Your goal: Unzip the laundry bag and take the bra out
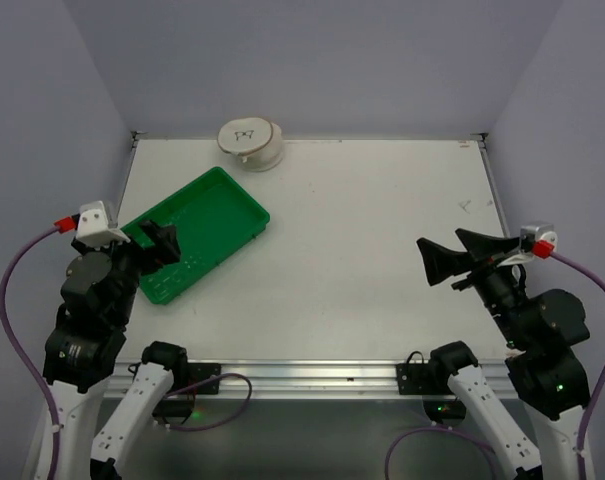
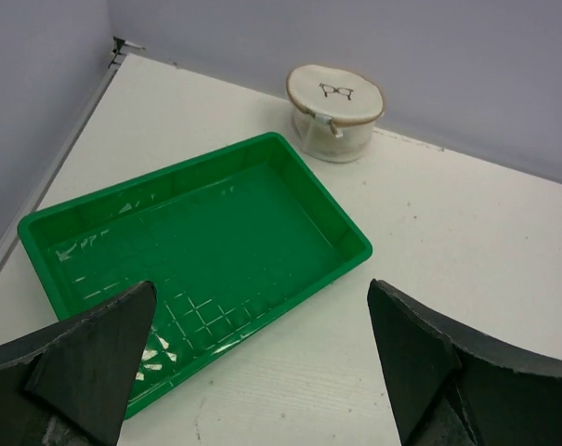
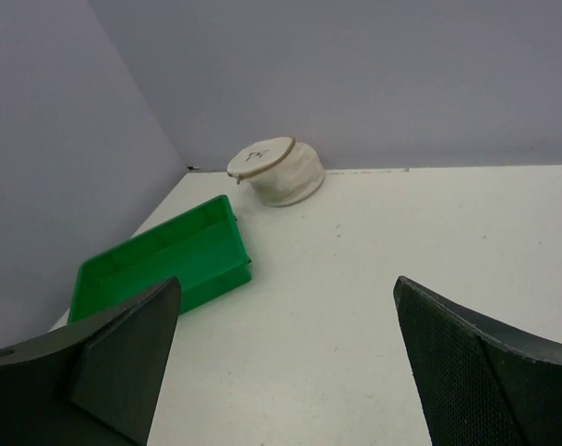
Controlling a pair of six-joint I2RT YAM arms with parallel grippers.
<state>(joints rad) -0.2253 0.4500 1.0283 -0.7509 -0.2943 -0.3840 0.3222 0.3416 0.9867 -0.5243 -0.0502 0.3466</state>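
The laundry bag stands at the back wall, so my left gripper will next move outward over the green tray and down onto the laundry bag's top by the drawing (image 1: pixel 245 136) (image 2: pixel 335 93).
The laundry bag (image 1: pixel 250 143) is a round off-white mesh case with a small dark bra drawing on its face. It sits against the back wall, left of centre, zipped shut. It shows in the left wrist view (image 2: pixel 334 111) and the right wrist view (image 3: pixel 277 171). The bra is hidden. My left gripper (image 1: pixel 160 243) is open and empty above the green tray's near end, far from the bag. My right gripper (image 1: pixel 452 254) is open and empty over the table's right side. The left gripper (image 2: pixel 262 353) and right gripper (image 3: pixel 285 353) show wide-spread jaws in their wrist views.
A green rectangular plastic tray (image 1: pixel 244 200), empty, lies slantwise at the left; it shows in the left wrist view (image 2: pixel 350 242) and the right wrist view (image 3: pixel 227 216). Walls close the table at the back and both sides.
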